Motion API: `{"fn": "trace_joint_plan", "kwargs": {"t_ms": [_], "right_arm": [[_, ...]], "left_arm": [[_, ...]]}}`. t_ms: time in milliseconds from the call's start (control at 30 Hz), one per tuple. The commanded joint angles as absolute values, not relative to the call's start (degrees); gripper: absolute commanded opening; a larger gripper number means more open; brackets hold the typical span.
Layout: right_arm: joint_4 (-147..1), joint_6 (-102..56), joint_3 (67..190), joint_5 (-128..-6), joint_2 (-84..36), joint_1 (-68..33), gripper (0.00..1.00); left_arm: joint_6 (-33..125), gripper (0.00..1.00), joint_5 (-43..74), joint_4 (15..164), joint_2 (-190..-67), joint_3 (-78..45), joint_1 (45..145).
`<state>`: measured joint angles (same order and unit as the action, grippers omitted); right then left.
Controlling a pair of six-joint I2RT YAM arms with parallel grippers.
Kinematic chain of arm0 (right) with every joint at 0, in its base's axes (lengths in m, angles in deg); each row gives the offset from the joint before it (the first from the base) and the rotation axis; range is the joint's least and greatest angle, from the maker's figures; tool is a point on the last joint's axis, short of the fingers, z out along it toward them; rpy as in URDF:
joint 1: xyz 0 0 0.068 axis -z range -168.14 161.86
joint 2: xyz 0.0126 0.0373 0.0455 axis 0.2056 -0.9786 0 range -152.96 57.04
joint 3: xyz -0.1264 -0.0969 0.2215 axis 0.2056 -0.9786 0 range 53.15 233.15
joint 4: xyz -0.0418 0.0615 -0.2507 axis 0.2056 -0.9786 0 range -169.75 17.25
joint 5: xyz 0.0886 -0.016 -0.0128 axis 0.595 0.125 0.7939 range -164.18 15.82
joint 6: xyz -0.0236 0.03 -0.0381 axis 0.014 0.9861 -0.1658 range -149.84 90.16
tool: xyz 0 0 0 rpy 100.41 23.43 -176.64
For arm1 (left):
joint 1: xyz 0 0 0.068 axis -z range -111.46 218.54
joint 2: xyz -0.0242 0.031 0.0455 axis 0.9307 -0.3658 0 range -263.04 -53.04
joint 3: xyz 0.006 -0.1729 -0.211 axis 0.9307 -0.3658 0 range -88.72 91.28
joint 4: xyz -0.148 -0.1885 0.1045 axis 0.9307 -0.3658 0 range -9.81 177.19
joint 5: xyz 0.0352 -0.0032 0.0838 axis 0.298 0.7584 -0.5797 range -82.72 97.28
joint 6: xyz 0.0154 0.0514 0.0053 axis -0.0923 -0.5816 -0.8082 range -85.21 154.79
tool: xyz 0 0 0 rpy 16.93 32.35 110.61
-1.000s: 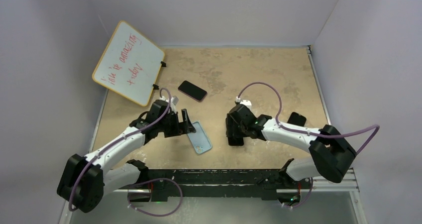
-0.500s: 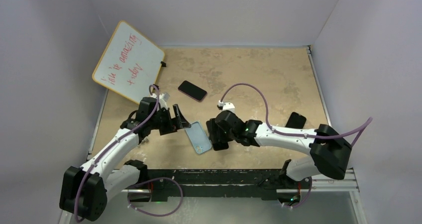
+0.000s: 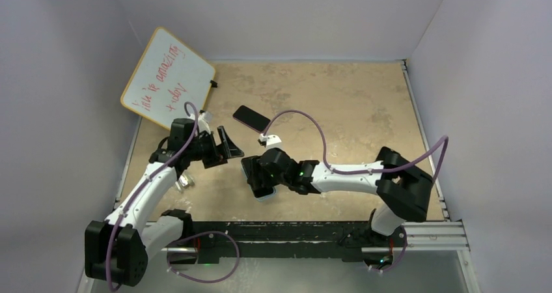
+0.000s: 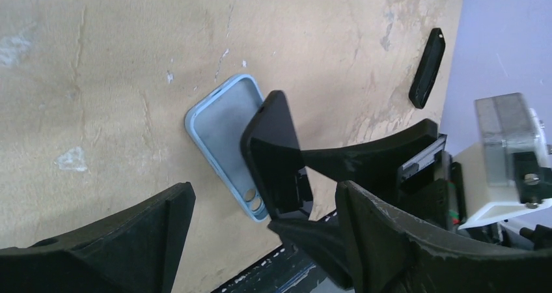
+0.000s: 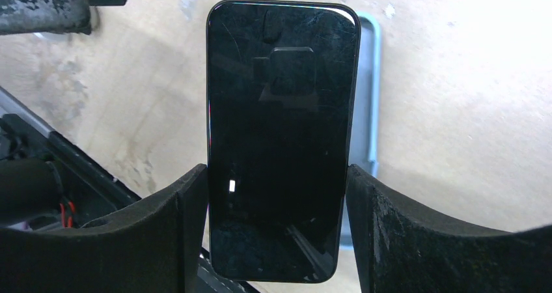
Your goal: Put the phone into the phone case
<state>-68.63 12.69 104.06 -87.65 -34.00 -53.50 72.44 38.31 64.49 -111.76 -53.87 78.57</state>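
Note:
The right gripper carries the black phone (image 5: 280,130) down toward the table and onto the light blue phone case (image 4: 221,114) next.
The light blue phone case (image 4: 221,114) lies flat near the table's front edge, with only a sliver (image 3: 267,196) showing in the top view. My right gripper (image 3: 258,180) is shut on a black phone (image 5: 280,130), holding its long sides between both fingers (image 5: 163,237). The phone (image 4: 276,156) hangs tilted just above the case, and the case rim (image 5: 368,91) shows beside it. My left gripper (image 3: 229,144) is open and empty, up and to the left of the case; in its wrist view (image 4: 260,241) the jaws stand wide apart.
A second dark phone (image 3: 252,118) lies behind the grippers near the table's middle. A whiteboard (image 3: 168,81) with red writing leans at the back left. A small black object (image 4: 426,68) lies on the table to the right. The rail (image 3: 312,231) runs along the front edge.
My right arm has swung left with the phone, from right of the case to over it. My left gripper has drawn back from the case, up and to the left.

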Motion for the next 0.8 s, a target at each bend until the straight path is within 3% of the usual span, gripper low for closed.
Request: {"fn": "trace_joint_plan", "kwargs": {"t_ms": [0, 400, 567, 767], "right_arm": [[-61.81, 11.06, 108.87, -87.93, -36.07, -54.14, 0.44], [-61.14, 10.21, 107.96, -88.69, -40.22, -54.31, 0.48], [-60.72, 10.86, 106.07, -89.25, -40.46, -54.32, 0.55], [-61.94, 11.03, 105.29, -89.99, -39.77, -54.41, 0.71]], "left_arm": [[68.76, 0.82, 35.93, 60.54, -109.73, -50.36, 78.12], [69.63, 0.78, 33.14, 57.79, -108.61, -51.21, 78.12], [69.52, 0.77, 34.46, 58.06, -108.56, -51.92, 78.13], [69.61, 0.77, 34.04, 57.94, -108.57, -52.24, 78.12]]}}
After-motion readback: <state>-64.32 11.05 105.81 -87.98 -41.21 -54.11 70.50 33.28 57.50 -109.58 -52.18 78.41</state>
